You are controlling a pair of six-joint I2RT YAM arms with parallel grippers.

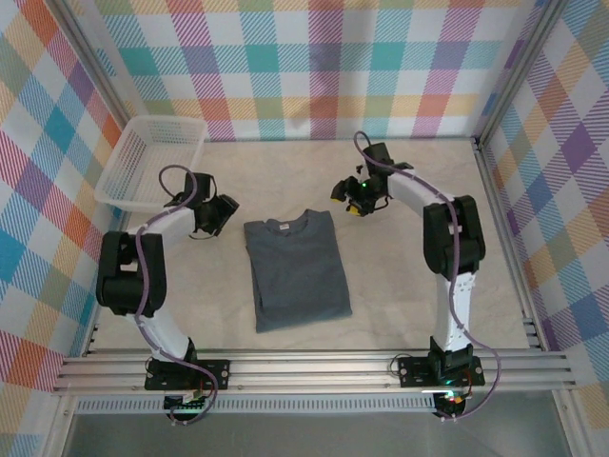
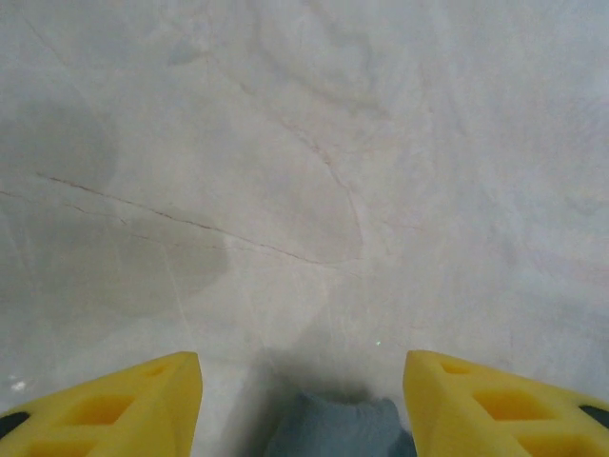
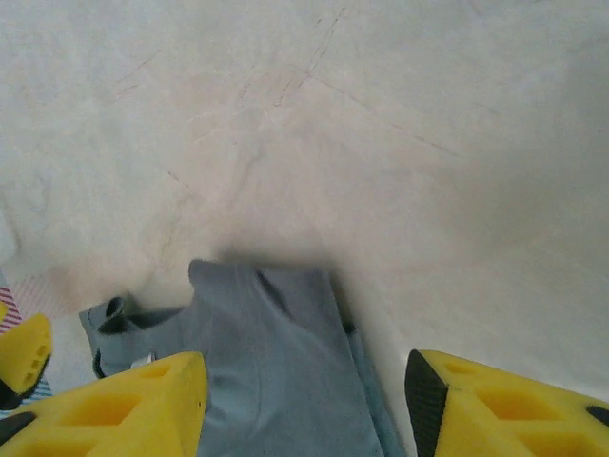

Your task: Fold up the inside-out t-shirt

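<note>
My left gripper needs to move down and across toward the collar next, onto the shirt's shoulder corner nearest the basket (image 2: 344, 425), because that corner lies below its open fingers.
The inside-out t-shirt (image 1: 297, 271) lies flat in the middle of the table as a narrow slate-grey rectangle, collar toward the back, with its small white tag (image 1: 283, 225) at the neck. My left gripper (image 1: 221, 217) hovers just left of the collar end, open; a corner of the shirt (image 2: 338, 428) shows low between its yellow fingers (image 2: 133, 405), untouched. Just right of the collar end, my right gripper (image 1: 350, 195) is open above the shirt's shoulder (image 3: 271, 371), its jaws wide apart and holding nothing.
A white mesh basket (image 1: 162, 122) stands at the back left, behind the left arm. Checked walls close the table in on three sides. A metal rail (image 1: 304, 367) runs along the near edge. Pale bare tabletop (image 1: 419, 286) surrounds the shirt.
</note>
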